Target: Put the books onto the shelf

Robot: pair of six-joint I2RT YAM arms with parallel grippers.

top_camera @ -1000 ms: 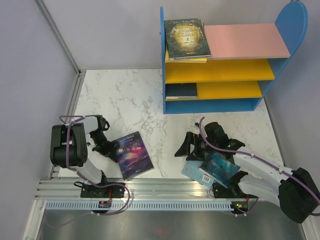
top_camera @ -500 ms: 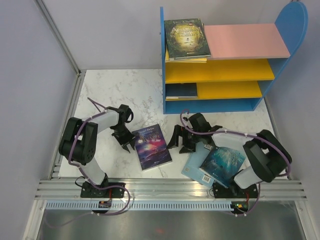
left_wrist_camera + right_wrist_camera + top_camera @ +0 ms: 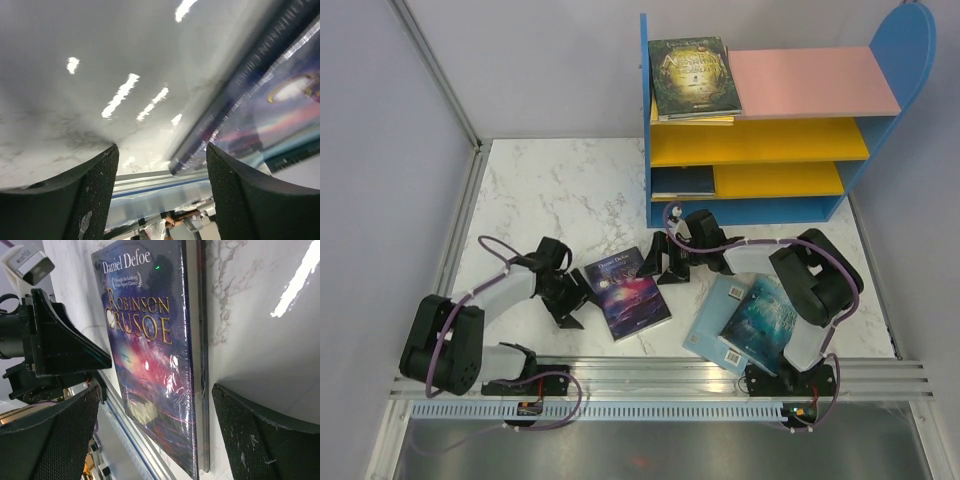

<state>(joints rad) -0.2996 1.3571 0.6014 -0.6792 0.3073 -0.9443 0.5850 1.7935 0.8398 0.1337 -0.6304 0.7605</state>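
My right gripper will next move back along the purple book's page edge toward its near corner and close there, because that edge runs between the open fingers.
The purple galaxy book, titled Robinson Crusoe, lies flat on the marble table between both arms. My left gripper is open at its left edge, and the book's spine and corner show near the right finger. My right gripper is open at the book's far right side, jaws wide, with the cover spanning the gap in the right wrist view. On the shelf lie a dark green book over a yellow one, and a navy one lower down.
A teal-blue ocean book lies on a paler blue one at the front right, partly under the right arm. An aluminium rail runs along the near edge. Grey walls close in the left side and the back.
My left arm swept right and pushed the purple book toward the centre, then its jaws opened. My right gripper moved left, away from the teal book, to the purple book's right side.
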